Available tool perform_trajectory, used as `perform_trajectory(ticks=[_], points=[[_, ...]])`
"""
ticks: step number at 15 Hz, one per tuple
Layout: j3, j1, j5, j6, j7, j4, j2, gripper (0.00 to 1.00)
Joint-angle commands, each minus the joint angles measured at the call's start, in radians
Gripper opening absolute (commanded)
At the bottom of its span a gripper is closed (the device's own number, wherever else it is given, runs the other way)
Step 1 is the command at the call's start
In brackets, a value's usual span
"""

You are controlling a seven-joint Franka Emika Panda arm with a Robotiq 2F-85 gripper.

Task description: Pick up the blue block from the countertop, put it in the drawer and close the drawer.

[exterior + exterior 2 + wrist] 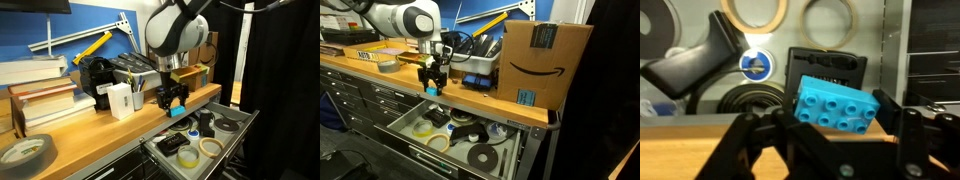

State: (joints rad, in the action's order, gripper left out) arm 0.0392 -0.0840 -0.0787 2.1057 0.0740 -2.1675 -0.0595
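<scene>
The drawer (232, 113) with the tape rolls in it stands open below, so my gripper moves down off the countertop's front edge into it next and releases the block.
My gripper (832, 128) is shut on the blue block (837, 104), a cyan studded brick held tilted between the black fingers. In both exterior views the gripper (172, 99) (433, 84) hangs at the front edge of the wooden countertop (95, 128) (375, 76), with the block (177, 110) (432, 91) at its tips. The grey drawer (232, 113) (408, 117) stands pulled open just below and in front. It holds tape rolls and black parts, which also show in the wrist view beyond the countertop edge (680, 150).
A white box (120, 100), stacked books (40, 100) and a tape roll (25, 152) sit on the worktop. A large cardboard box (545, 60), a dark-blue flat object (478, 80) and a tape roll (387, 64) stand near the gripper. A blue wall lies behind.
</scene>
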Motion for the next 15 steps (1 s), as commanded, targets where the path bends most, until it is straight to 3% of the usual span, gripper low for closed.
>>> perform_trajectory(ticks=[1, 6, 7, 9, 15], points=[[-0.043, 0.065, 0.069, 0.080, -0.024, -0.154, 0.104, 0.52], [-0.088, 0.120, 0.229, 0.151, -0.146, -0.232, 0.056, 0.52], [-0.091, 0.126, 0.258, 0.152, -0.169, -0.239, 0.048, 0.86], [-0.096, 0.138, 0.325, 0.149, -0.211, -0.255, 0.045, 1.00], [-0.130, 0.179, 0.316, 0.102, -0.228, -0.337, 0.137, 1.00]])
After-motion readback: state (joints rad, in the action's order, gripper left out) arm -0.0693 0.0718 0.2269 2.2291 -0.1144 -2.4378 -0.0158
